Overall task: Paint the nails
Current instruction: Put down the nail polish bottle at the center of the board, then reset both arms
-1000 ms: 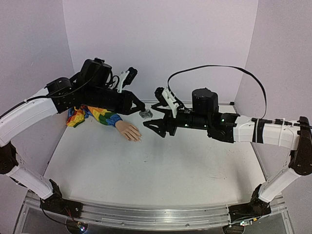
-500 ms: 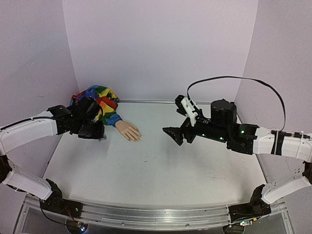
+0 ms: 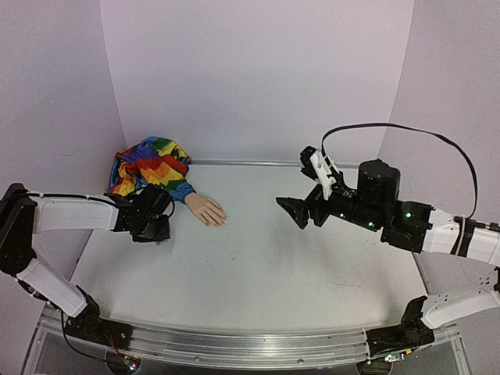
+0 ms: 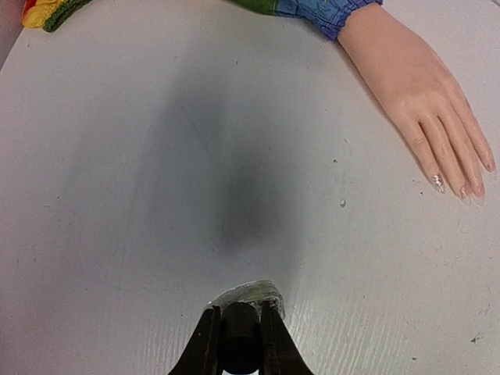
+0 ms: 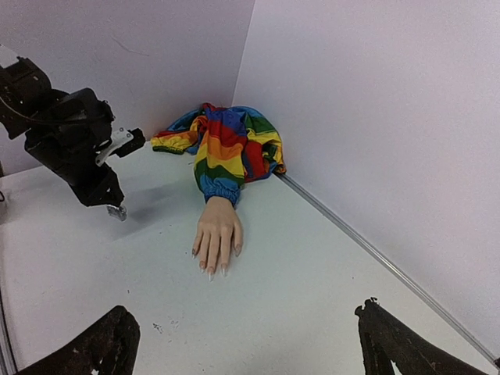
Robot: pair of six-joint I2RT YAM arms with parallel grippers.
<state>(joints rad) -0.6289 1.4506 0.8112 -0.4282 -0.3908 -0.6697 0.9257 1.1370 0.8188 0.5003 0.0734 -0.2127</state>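
The dark cap goes down in my left gripper toward the bare tabletop (image 3: 164,244) beside the fake hand next, for release there, since that spot is clear of the fingers.
The pale fake hand (image 3: 205,210) lies palm down at the back left of the table, its wrist in a rainbow sleeve (image 3: 152,167). Its nails (image 4: 467,188) are long and pointed, and one glints silver; they also show in the right wrist view (image 5: 208,271). My left gripper (image 4: 238,314) hangs low to the left of the hand (image 4: 410,78), shut on the dark cap of a small clear bottle (image 4: 248,292). I cannot tell whether the bottle touches the table. My right gripper (image 3: 291,210) stands wide open and holds nothing, well to the right of the hand (image 5: 218,232).
The white table (image 3: 258,273) is walled by pale panels at the back and on both sides. A metal strip (image 5: 367,250) runs along the foot of the back wall. The bunched sleeve fills the back left corner. A black cable (image 3: 391,129) loops over the right arm.
My left gripper has swung from the back centre to the left of the hand and dropped low. My right gripper has drawn back to the right and its jaws have opened wider.
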